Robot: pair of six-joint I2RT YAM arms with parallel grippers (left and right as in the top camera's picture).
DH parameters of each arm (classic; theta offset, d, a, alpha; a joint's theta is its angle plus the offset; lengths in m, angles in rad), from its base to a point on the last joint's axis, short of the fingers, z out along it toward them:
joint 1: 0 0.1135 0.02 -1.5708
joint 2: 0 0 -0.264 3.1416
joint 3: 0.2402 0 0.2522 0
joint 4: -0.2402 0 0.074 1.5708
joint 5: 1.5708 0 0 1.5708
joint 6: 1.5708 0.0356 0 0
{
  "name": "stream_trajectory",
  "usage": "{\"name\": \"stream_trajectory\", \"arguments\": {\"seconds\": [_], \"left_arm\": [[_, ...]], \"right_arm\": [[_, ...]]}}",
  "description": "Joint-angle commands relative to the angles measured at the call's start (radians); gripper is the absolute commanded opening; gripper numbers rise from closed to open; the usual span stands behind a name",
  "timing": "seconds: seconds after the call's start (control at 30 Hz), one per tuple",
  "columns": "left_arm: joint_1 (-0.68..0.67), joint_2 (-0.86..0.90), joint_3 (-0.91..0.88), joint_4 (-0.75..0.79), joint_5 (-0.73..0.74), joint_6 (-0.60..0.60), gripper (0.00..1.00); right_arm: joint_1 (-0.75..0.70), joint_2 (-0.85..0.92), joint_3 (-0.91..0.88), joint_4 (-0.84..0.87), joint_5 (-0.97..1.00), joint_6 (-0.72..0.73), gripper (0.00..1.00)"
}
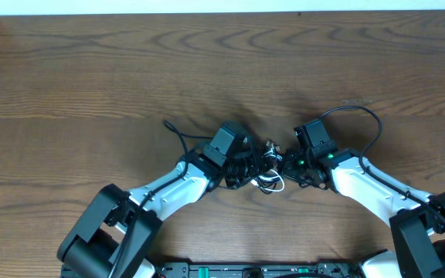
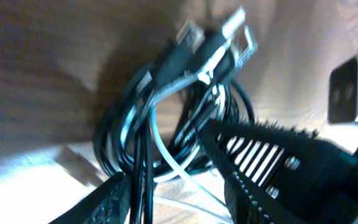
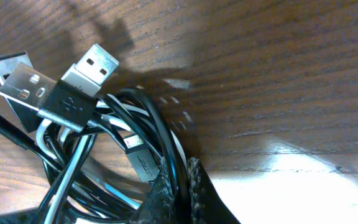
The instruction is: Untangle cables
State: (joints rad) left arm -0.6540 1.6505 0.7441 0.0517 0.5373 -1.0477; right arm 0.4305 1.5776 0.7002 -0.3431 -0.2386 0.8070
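Observation:
Next, the right gripper lifts the coil by its black strands and, still high up, lets it drop onto the bare tabletop just outward [image 1: 276, 132], as the cables lie tightly bunched.
The white and black cables lie in one tangled coil [image 1: 266, 164] on the wooden table, between my two grippers. In the left wrist view the black cable [image 2: 166, 68] loops with its plugs on top, and the white cable [image 2: 165, 148] crosses it. My left gripper [image 2: 176, 202] is open, with black strands running by its left finger and white strands between the jaws. It shows in the overhead view [image 1: 250, 162]. My right gripper [image 3: 180, 193] is shut on a strand of the black cable [image 3: 160, 124]. USB plugs [image 3: 95, 65] lie at the upper left, above a white strand [image 3: 73, 165]. In the overhead view my right gripper [image 1: 288, 164] is on the coil's right.
The wooden table [image 1: 222, 69] stretches bare behind the coil. A thicker black arm cable arcs off my right wrist [image 1: 365, 114], and another [image 1: 178, 133] curls by my left wrist. The table's back edge [image 1: 222, 14] meets a white wall.

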Motion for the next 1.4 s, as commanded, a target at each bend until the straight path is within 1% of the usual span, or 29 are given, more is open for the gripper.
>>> {"name": "stream_trajectory", "arguments": {"seconds": [0.0,0.07,0.17,0.3,0.33,0.37,0.4,0.53,0.67,0.8,0.87,0.9,1.0,1.07,1.1,1.17,1.2,1.27,1.3,1.37], "left_arm": [[-0.048,0.01,-0.003,-0.029,-0.01,-0.001,0.51],[-0.072,0.01,-0.003,-0.067,-0.051,-0.001,0.5],[-0.081,0.01,-0.003,-0.081,-0.057,-0.001,0.5],[-0.08,0.01,-0.003,-0.081,-0.06,-0.001,0.24],[-0.08,0.01,-0.003,-0.081,-0.06,0.0,0.19],[-0.08,0.01,-0.003,-0.081,-0.06,0.008,0.11],[-0.08,0.01,-0.003,-0.081,-0.06,0.026,0.08],[-0.062,0.007,-0.003,-0.09,-0.06,0.092,0.07],[0.008,-0.041,-0.003,-0.119,-0.02,0.136,0.07],[0.099,-0.128,-0.003,-0.118,0.156,0.157,0.07],[0.143,-0.172,-0.003,-0.117,0.259,0.156,0.07],[0.179,-0.207,-0.003,-0.115,0.336,0.156,0.07],[0.237,-0.267,-0.003,-0.114,0.41,0.156,0.08],[0.267,-0.296,-0.003,-0.11,0.412,0.157,0.1],[0.278,-0.304,-0.003,-0.104,0.41,0.157,0.17],[0.299,-0.308,-0.003,-0.095,0.389,0.158,0.17],[0.302,-0.304,-0.003,-0.098,0.359,0.164,0.25],[0.301,-0.301,-0.003,-0.112,0.312,0.219,0.33],[0.301,-0.3,-0.003,-0.126,0.294,0.237,0.35],[0.301,-0.298,-0.003,-0.175,0.243,0.254,0.36]], "right_arm": [[0.003,0.006,0.004,-0.001,-0.007,-0.004,0.01],[0.003,0.006,0.004,-0.002,-0.007,-0.004,0.01],[0.003,0.006,0.004,-0.001,-0.007,-0.004,0.01],[0.003,0.006,0.004,-0.003,-0.011,-0.004,0.01],[0.003,0.006,0.004,-0.004,-0.016,-0.004,0.01],[0.003,0.006,0.004,-0.005,-0.016,-0.004,0.01],[0.003,0.006,0.004,-0.005,-0.016,-0.004,0.01],[0.003,0.006,0.004,-0.006,-0.014,-0.006,0.01],[0.003,0.006,0.004,-0.04,0.025,-0.042,0.01],[0.002,0.006,0.004,-0.098,0.145,-0.042,0.01],[0.001,0.006,0.004,-0.103,0.161,-0.045,0.01],[0.0,0.006,0.004,-0.099,0.161,-0.046,0.01],[0.0,0.006,0.004,-0.086,0.16,-0.046,0.01],[0.001,0.006,0.004,-0.082,0.157,-0.046,0.01],[0.001,0.006,0.004,-0.082,0.157,-0.046,0.01],[0.001,0.006,0.004,-0.084,0.153,-0.046,0.01],[0.001,0.006,0.004,-0.084,0.146,-0.046,0.01],[0.001,0.006,0.004,-0.077,0.119,-0.071,0.01],[0.001,0.006,0.004,-0.072,0.105,-0.089,0.01],[0.002,0.006,0.004,-0.064,0.078,-0.127,0.01]]}}
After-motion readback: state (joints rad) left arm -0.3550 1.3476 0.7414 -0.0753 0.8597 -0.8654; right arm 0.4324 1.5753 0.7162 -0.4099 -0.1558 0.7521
